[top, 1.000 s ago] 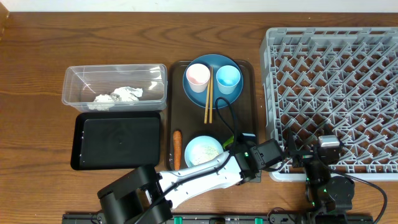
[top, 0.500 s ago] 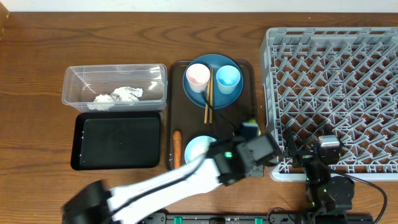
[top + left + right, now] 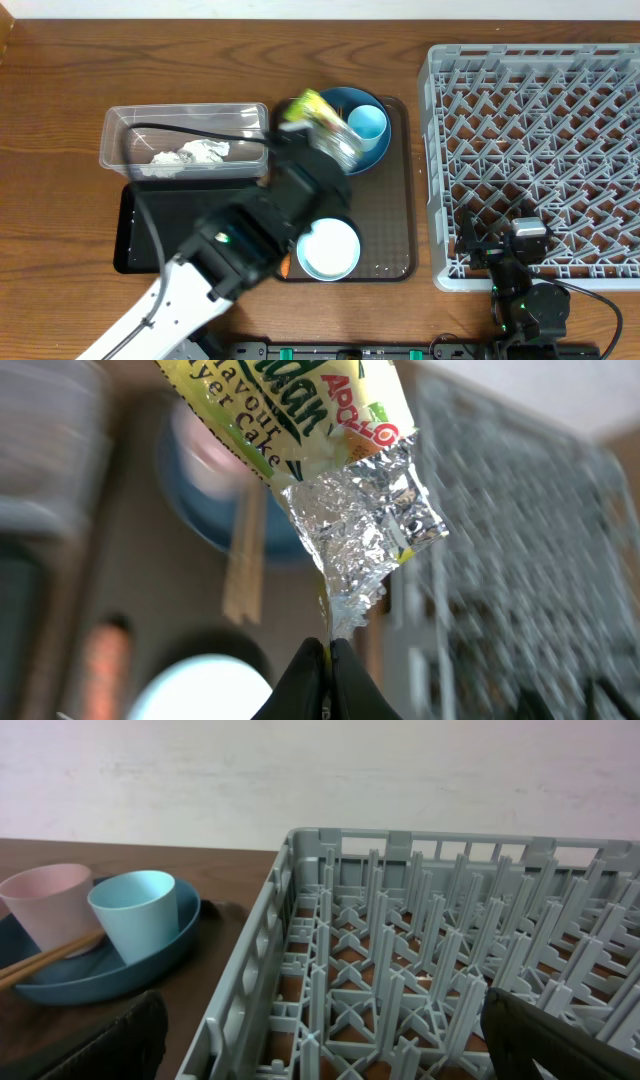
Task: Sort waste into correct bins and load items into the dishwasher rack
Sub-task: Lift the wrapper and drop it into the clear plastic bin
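Note:
The clear tub with crumpled paper already in it is below, to the left in the overhead view, so my left gripper needs to carry the wrapper [image 3: 318,115] over, lower it and let go next.
My left gripper [image 3: 328,647] is shut on the silver torn end of the yellow-green snack wrapper [image 3: 318,115], holding it in the air above the blue plate [image 3: 352,140]. The wrapper hides the pink cup from overhead; the light blue cup [image 3: 367,123] shows beside it. Both cups and the chopsticks [image 3: 40,965] show in the right wrist view. The white bowl [image 3: 328,248] sits at the brown tray's front. The carrot [image 3: 100,660] lies left of the bowl. Crumpled white paper [image 3: 190,153] lies in the clear tub [image 3: 120,135]. My right gripper [image 3: 335,1040] stands open over the dishwasher rack's [image 3: 540,150] front left corner.
The black tray [image 3: 160,215] lies in front of the clear tub, partly covered by my left arm. The brown serving tray [image 3: 385,210] sits between the bins and the rack. The left arm stretches diagonally from the table's front left.
My left arm has swung from the tray's front right, beside the bowl, back and to the left over the plate, lifting the wrapper. The right arm has not moved.

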